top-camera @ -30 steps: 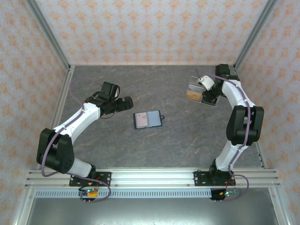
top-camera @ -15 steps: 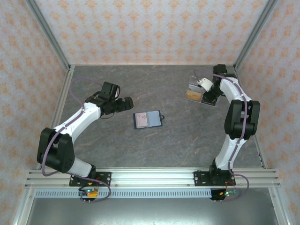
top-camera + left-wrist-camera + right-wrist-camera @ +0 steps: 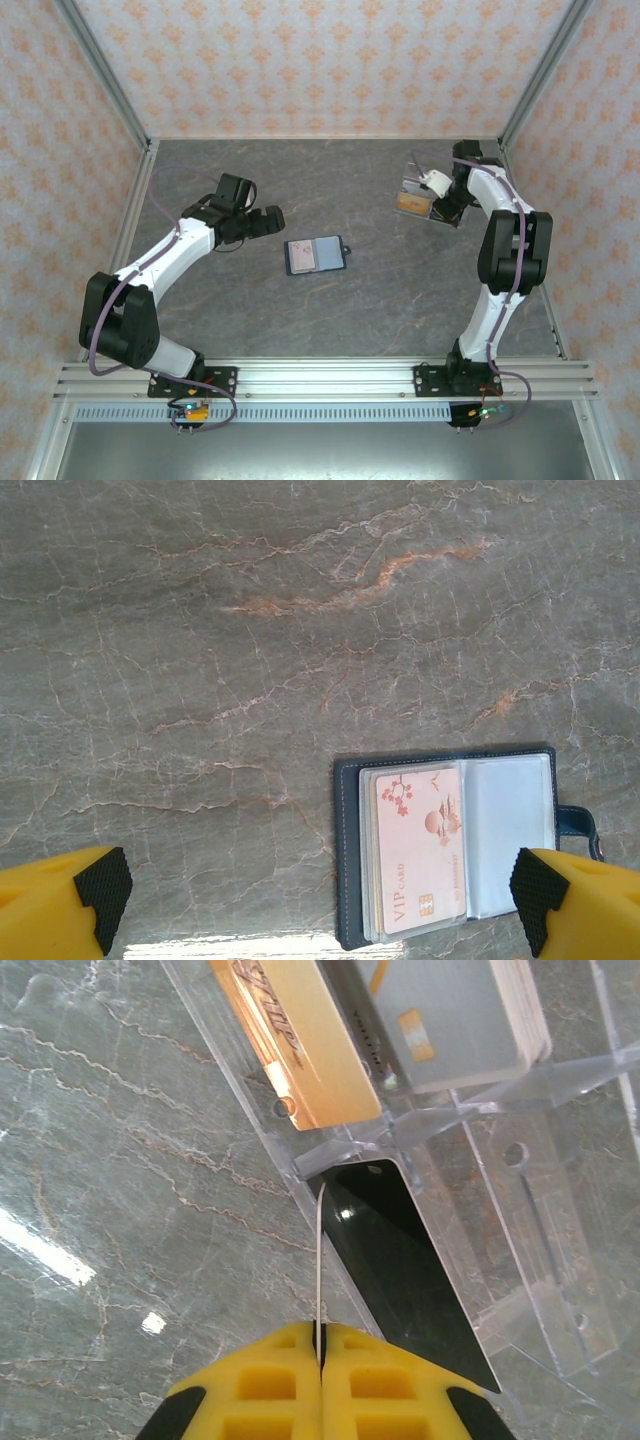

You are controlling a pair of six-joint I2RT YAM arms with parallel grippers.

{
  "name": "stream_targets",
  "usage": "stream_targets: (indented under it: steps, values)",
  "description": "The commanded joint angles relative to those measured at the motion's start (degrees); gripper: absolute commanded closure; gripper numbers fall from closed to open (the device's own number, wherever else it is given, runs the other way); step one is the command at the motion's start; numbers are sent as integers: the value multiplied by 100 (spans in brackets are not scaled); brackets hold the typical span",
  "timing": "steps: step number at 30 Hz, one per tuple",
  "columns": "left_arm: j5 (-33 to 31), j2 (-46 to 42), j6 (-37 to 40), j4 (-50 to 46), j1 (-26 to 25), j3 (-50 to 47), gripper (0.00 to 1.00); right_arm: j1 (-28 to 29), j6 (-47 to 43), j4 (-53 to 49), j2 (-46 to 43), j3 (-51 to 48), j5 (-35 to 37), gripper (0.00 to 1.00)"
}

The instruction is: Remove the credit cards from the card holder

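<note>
The pale card slants across the rim of the black card's section. I should shift it inside that rim, into the section, before my right gripper opens.
The navy card holder [image 3: 315, 256] lies open mid-table. In the left wrist view its left panel [image 3: 347, 860] holds a pink VIP credit card [image 3: 420, 850] in a clear sleeve, with more card edges stacked beneath. My left gripper [image 3: 268, 220] hovers open just left of the holder, its fingertips [image 3: 100, 895] wide apart and nothing between them. My right gripper [image 3: 320, 1332] is shut on a thin pale credit card [image 3: 319, 1250], seen edge-on. It holds the card over the near rim of a clear plastic box [image 3: 560, 1260] at the far right [image 3: 415, 205].
The clear box holds an orange card [image 3: 290, 1040], a stack of grey cards [image 3: 460, 1020] and a black card [image 3: 400, 1260]. Metal frame posts and patterned walls ring the grey marbled table [image 3: 250, 310]. A rail runs along the near edge [image 3: 320, 375].
The right arm's elbow has swung slightly left, and the held card has shifted a little toward the clear box. The left arm and card holder have not moved.
</note>
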Motion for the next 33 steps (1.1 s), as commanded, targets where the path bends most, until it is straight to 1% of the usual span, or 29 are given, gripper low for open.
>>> stream_targets:
  steps: [1, 11, 22, 27, 33]
  values:
    - [-178, 59, 26, -146, -3, 77, 0, -34, -112, -318, 41, 217, -305, 100]
    - [-168, 81, 26, -118, -3, 32, 0, 154, -110, -439, 27, 207, -579, 100]
    - [-164, 94, 26, -103, -2, -26, 0, 343, 34, -366, 61, 260, -669, 100]
    - [-172, 81, 26, -95, 2, -57, 0, 334, 138, -69, 21, 160, -313, 100]
    - [-147, 102, 21, -74, -3, -83, 0, 289, 119, 171, -43, 71, -268, 100]
